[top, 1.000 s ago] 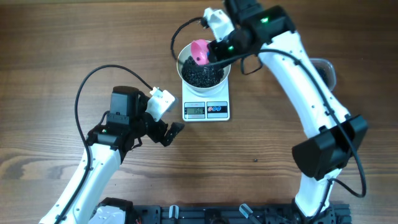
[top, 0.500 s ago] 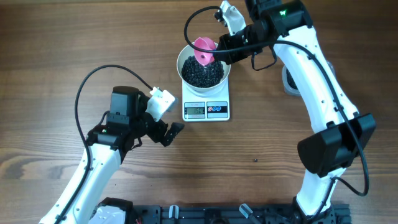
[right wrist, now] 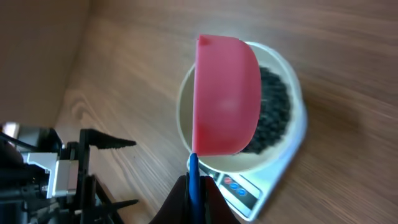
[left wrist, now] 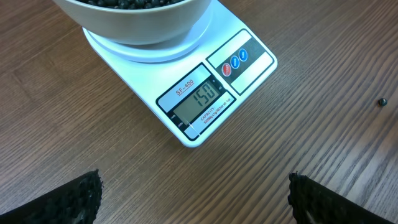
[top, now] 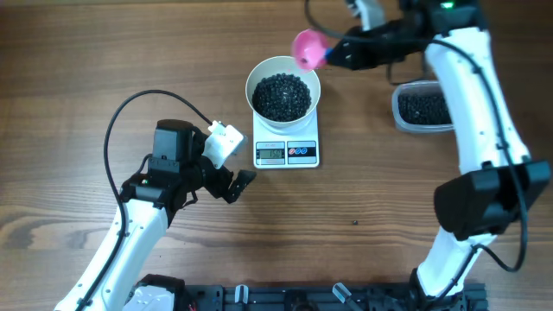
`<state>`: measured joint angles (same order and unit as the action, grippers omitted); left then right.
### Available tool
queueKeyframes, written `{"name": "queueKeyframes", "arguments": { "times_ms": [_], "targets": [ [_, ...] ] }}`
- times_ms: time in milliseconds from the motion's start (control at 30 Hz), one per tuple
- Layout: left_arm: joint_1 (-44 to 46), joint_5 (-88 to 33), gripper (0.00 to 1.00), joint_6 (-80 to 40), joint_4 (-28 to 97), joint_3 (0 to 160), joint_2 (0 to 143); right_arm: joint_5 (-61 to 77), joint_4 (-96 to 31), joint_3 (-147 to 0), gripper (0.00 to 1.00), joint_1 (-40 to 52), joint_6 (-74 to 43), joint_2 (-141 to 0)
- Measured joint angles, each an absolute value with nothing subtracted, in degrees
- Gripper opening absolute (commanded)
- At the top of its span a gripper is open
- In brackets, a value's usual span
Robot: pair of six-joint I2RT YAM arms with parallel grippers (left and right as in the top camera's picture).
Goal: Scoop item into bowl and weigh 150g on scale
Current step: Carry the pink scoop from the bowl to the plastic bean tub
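My right gripper will swing away from the bowl and bring the scoop down onto the beads in the clear tub.
The white bowl [top: 282, 60] holds a heap of black beads [top: 281, 93] and stands on the scale [top: 302, 161]. In the left wrist view the scale's display [left wrist: 205, 94] reads 150. My right gripper [top: 337, 53] is shut on the blue handle of a pink scoop [top: 308, 47], held in the air just behind the bowl's right rim. In the right wrist view the scoop [right wrist: 227, 93] hangs over the bowl's rim [right wrist: 185, 112], its underside towards the camera. My left gripper [top: 238, 184] stands open over the table, front left of the scale, with nothing between its fingers.
A clear plastic tub [top: 399, 111] with more black beads stands to the right of the scale, beside the right arm. One stray bead [top: 354, 223] lies on the wood in front of the scale, also seen as a stray bead [left wrist: 383, 102] in the left wrist view.
The right gripper has lifted the pink scoop out of the bowl and carried it back and to the right, uncovering the tub. The left arm has not moved.
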<state>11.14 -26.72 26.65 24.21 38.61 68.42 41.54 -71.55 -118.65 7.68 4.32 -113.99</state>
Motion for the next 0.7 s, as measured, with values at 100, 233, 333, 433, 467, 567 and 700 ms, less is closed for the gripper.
{"name": "queueKeyframes", "arguments": {
  "times_ms": [100, 233, 333, 433, 467, 567, 700],
  "targets": [
    [11.14, -26.72, 1.0, 26.65, 24.21, 38.61, 68.42, 42.09, -74.24, -118.65, 0.04, 1.54, 4.56, -111.44],
    [11.14, -26.74, 1.0, 26.65, 24.21, 38.61, 68.42, 42.17, -80.51, -118.65, 0.04, -6.7, 7.09, -108.73],
    [11.14, -26.72, 1.0, 26.65, 24.21, 38.61, 68.42, 40.27, -85.32, -118.65, 0.04, -11.6, 9.37, -108.42],
    [11.14, -26.72, 1.0, 26.65, 24.18, 38.61, 68.42, 35.79, -88.42, -118.65, 0.04, -15.0, 10.81, -108.42],
    [11.14, -26.72, 1.0, 26.65, 24.21, 38.61, 68.42, 34.04, -89.14, -118.65, 0.04, -15.88, 11.03, -108.42],
    [11.14, -26.72, 1.0, 26.65, 24.21, 38.61, 68.42, 26.92, -90.45, -118.65, 0.04, -17.37, 10.66, -108.42],
    [11.14, -26.72, 1.0, 26.65, 24.21, 38.61, 68.42, 13.8, -90.76, -118.24, 0.04, -15.77, 7.33, -108.42]
  ]
}}
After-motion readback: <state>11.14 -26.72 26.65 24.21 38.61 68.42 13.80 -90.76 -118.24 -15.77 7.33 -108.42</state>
